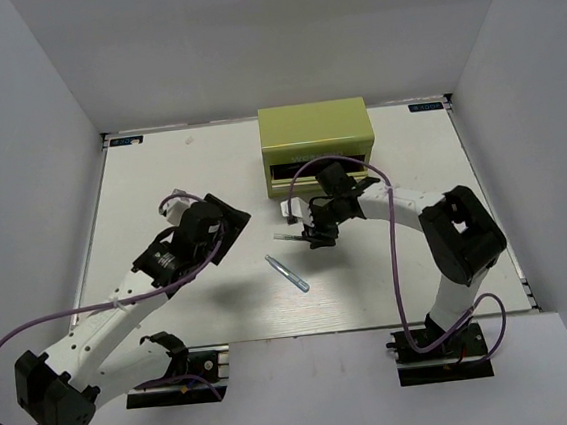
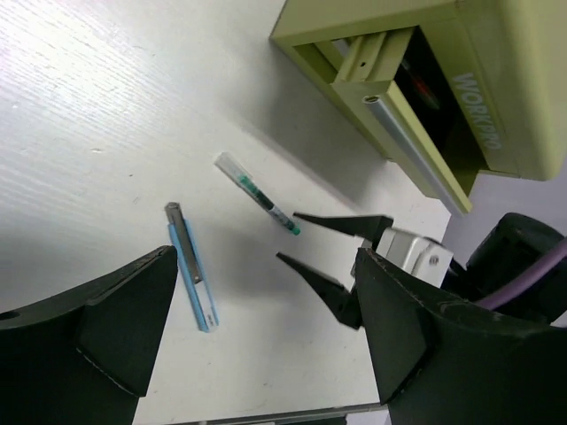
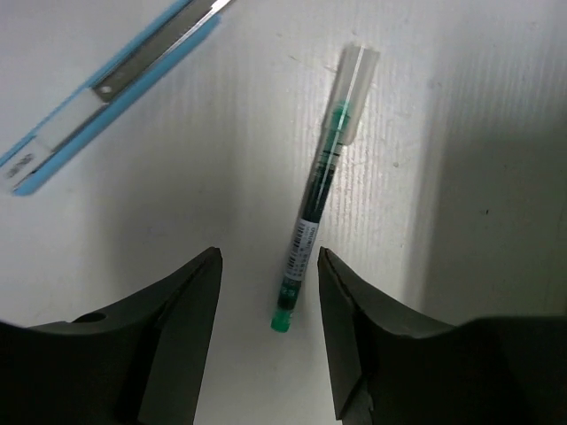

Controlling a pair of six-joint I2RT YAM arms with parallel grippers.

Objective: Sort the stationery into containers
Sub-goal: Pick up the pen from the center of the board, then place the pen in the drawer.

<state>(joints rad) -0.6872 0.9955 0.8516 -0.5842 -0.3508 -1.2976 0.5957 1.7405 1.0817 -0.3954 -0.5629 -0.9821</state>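
Note:
The pen's labelled body (image 3: 299,253) is below my right gripper's open fingers, between them. Next I should lower them to either side of it by its green end and close them.
The yellow-green chest (image 1: 316,129) stands at the back middle with one front drawer (image 2: 416,146) pulled out; something red (image 2: 425,89) shows inside it. A clear pen with a green end (image 3: 317,205) lies on the table in front of the chest (image 1: 288,237). My right gripper (image 3: 268,261) is open and low over it, with the pen's green end between the fingers. A pale blue flat stick (image 1: 287,272) lies nearer, apart from both grippers. My left gripper (image 2: 266,354) is open and empty, left of the sticks. The dark blue stick is out of view.
The chest also shows in the left wrist view (image 2: 496,53), with pale lettering on its face. The right gripper's fingertips (image 2: 310,270) point at the pen (image 2: 257,193) there. White walls enclose the table (image 1: 160,184) on three sides.

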